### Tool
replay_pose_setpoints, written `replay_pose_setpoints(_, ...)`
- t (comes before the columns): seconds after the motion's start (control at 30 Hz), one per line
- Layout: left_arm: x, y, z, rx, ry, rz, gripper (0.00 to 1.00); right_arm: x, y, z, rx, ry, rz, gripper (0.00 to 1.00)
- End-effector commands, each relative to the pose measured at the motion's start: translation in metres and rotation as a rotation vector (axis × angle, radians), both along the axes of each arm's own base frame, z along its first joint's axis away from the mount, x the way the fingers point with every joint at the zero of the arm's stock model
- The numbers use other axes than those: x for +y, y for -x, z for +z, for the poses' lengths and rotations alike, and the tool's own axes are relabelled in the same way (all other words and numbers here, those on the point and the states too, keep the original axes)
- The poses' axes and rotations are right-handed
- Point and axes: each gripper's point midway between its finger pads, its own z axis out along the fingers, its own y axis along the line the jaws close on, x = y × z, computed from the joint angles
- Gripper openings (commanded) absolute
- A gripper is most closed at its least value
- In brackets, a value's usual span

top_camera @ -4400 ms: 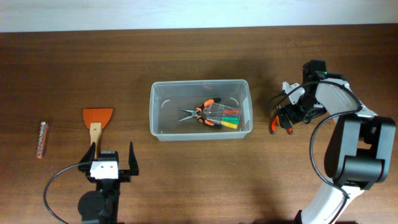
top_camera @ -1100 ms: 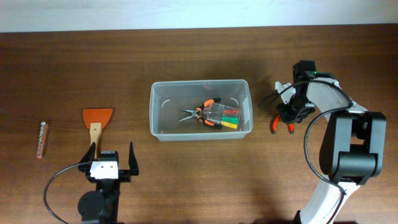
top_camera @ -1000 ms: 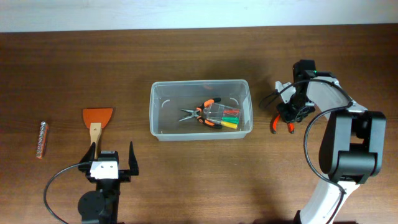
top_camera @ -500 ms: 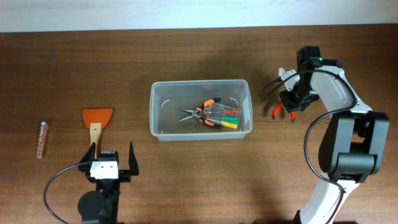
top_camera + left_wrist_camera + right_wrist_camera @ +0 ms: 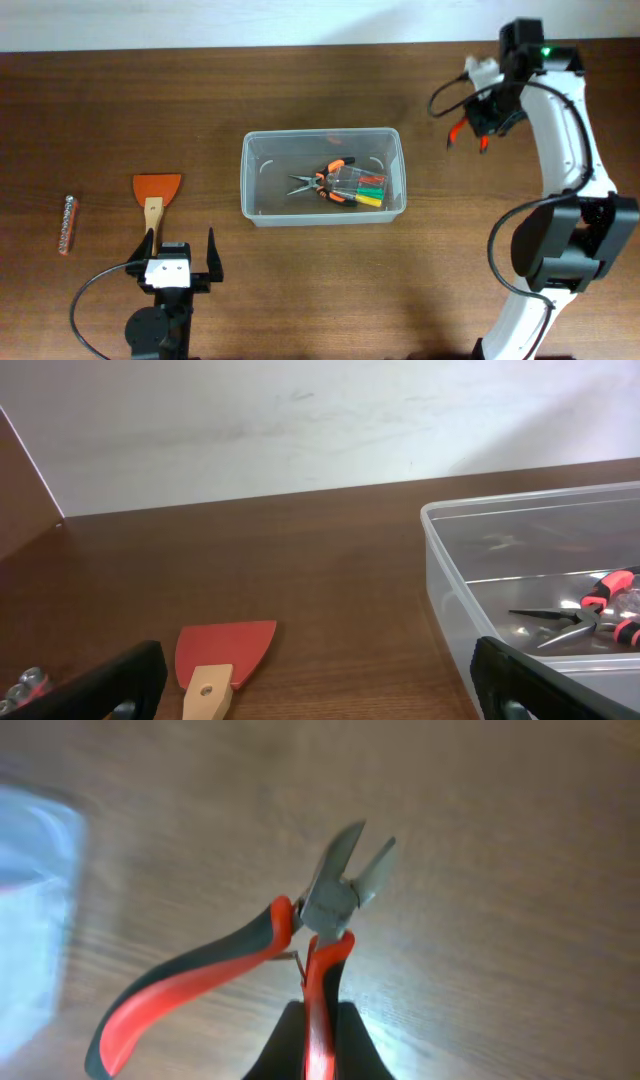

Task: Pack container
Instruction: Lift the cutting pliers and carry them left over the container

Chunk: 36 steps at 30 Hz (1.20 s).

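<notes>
My right gripper holds the cutters, and they hang outside the container [image 5: 322, 133]. It should swing to the left in the overhead view next and go down to let them go onto the clear case [image 5: 366, 184].
The container [image 5: 322, 133] is a clear plastic bin at mid-table, with orange-handled pliers [image 5: 325, 180] and a small clear case of coloured bits [image 5: 365, 187] inside. My right gripper [image 5: 482, 122] is raised to the far right of it, shut on one handle of red-and-black cutters [image 5: 466, 130]. In the right wrist view the cutters [image 5: 325, 910] hang above the wood with their other handle splayed left, the fingers [image 5: 355, 1040] pinching the red grip. The container [image 5: 30, 920] is a blur at the left there. My left gripper [image 5: 180, 245] stands open near the front edge, holding nothing.
An orange scraper with a wooden handle [image 5: 157, 190] lies just ahead of the left gripper, also seen as the scraper [image 5: 225, 660] in the left wrist view. A strip of metal sockets [image 5: 68, 223] lies at the far left. The container's wall [image 5: 450, 575] rises on the right.
My right gripper closed on the cutters, lifted them off the table and carried them toward the back of the table. The left arm has not moved.
</notes>
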Motion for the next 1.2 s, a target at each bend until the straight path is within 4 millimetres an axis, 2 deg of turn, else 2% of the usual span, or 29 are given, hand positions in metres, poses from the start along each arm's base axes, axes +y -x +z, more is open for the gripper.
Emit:
replay_pose_setpoints(0.0, -0.001, 0.0, -0.001, -0.002, 0.009, 0.0, 0.99, 0.038, -0.013, 0.042, -0.094, -0.072, 0.068, 0.04)
replay_pose_setpoints(0.1, 0.0, 0.0, -0.001, -0.002, 0.009, 0.0, 0.99, 0.068, -0.01, 0.07, -0.13, -0.067, 0.153, 0.04)
replay_pose_setpoints(0.23, 0.0, 0.0, -0.001, -0.002, 0.009, 0.0, 0.99, 0.116, 0.004, 0.089, -0.141, -0.059, 0.307, 0.04)
replay_pose_setpoints(0.4, -0.001, 0.0, -0.001, -0.002, 0.009, 0.0, 0.99, 0.178, 0.034, 0.086, -0.095, -0.036, 0.534, 0.04)
replay_pose_setpoints(0.57, 0.0, 0.0, -0.001, -0.002, 0.009, 0.0, 0.99, 0.215, 0.054, 0.079, -0.073, -0.009, 0.68, 0.04)
replay_pose_setpoints(0.67, 0.0, 0.0, -0.001, -0.002, 0.009, 0.0, 0.99, 0.227, 0.061, 0.072, -0.052, -0.004, 0.723, 0.04)
replay_pose_setpoints(0.8, -0.001, 0.0, -0.001, -0.002, 0.009, 0.0, 0.99, 0.233, 0.065, 0.053, -0.013, -0.009, 0.724, 0.04)
replay_pose_setpoints(1.03, -0.001, 0.0, -0.001, -0.002, 0.009, 0.0, 0.99, 0.233, 0.067, 0.008, 0.053, -0.004, 0.717, 0.04)
replay_pose_setpoints(1.17, -0.001, 0.0, -0.001, -0.002, 0.009, 0.0, 0.99, 0.232, 0.068, -0.01, 0.077, -0.002, 0.717, 0.04)
